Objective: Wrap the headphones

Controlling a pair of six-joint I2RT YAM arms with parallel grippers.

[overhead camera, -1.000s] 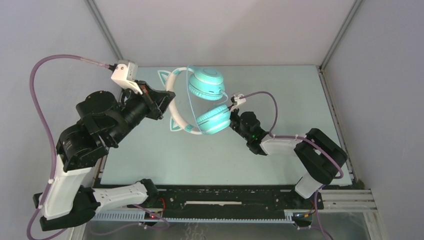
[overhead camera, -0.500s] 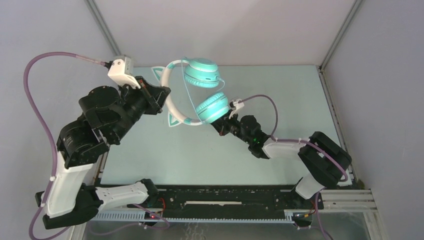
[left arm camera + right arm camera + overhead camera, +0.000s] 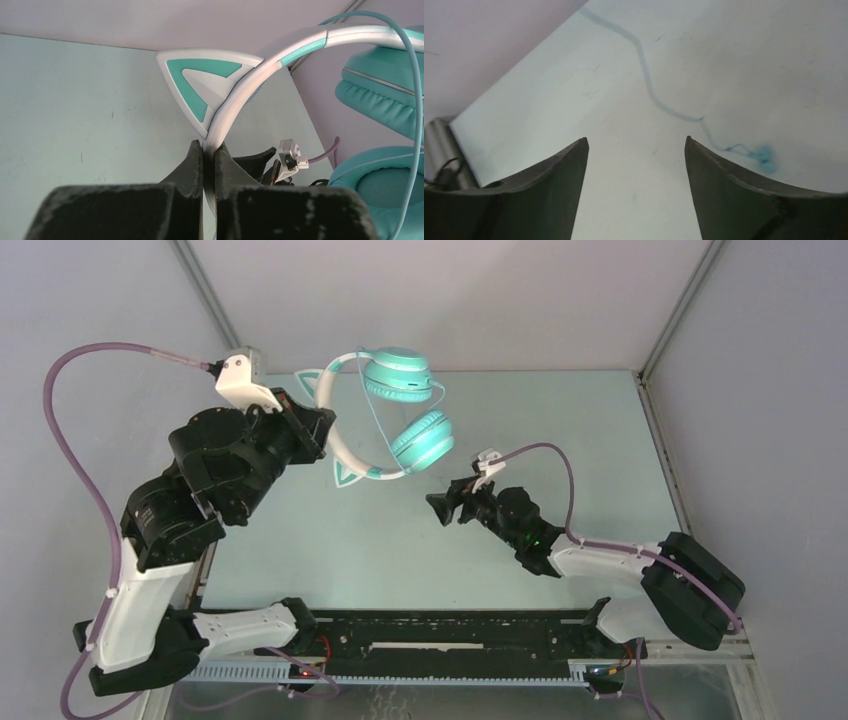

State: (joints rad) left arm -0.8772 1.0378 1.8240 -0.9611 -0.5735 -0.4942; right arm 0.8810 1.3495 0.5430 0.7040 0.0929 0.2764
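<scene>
The thin teal cable (image 3: pixel 649 90) runs outward of the robot's open, empty right fingers, so the right gripper will next ease outward toward the lower ear cup and close around it.
The headphones (image 3: pixel 400 373) hang above the table at the back, with round teal ear cups (image 3: pixel 422 440), a white headband and a teal-edged cat ear (image 3: pixel 200 80). My left gripper (image 3: pixel 325 435) is shut on the white headband (image 3: pixel 235 107) just below that cat ear. The thin teal cable (image 3: pixel 378 425) loops across between the cups. My right gripper (image 3: pixel 438 508) stands open, in front of the lower cup and apart from it. In the right wrist view a blurred stretch of teal cable (image 3: pixel 649 90) runs beyond the open gripper (image 3: pixel 636 142), and nothing is between the fingers.
Grey walls close in the pale green table (image 3: pixel 300 540) at the back and on both sides. A purple hose (image 3: pixel 70 420) arcs off the left arm, and another purple hose (image 3: pixel 550 455) off the right wrist. The black base rail (image 3: pixel 450 635) runs along the near edge.
The left arm has carried the headphones toward the back. The right gripper has drawn away from the lower ear cup toward the near side and now stands open.
</scene>
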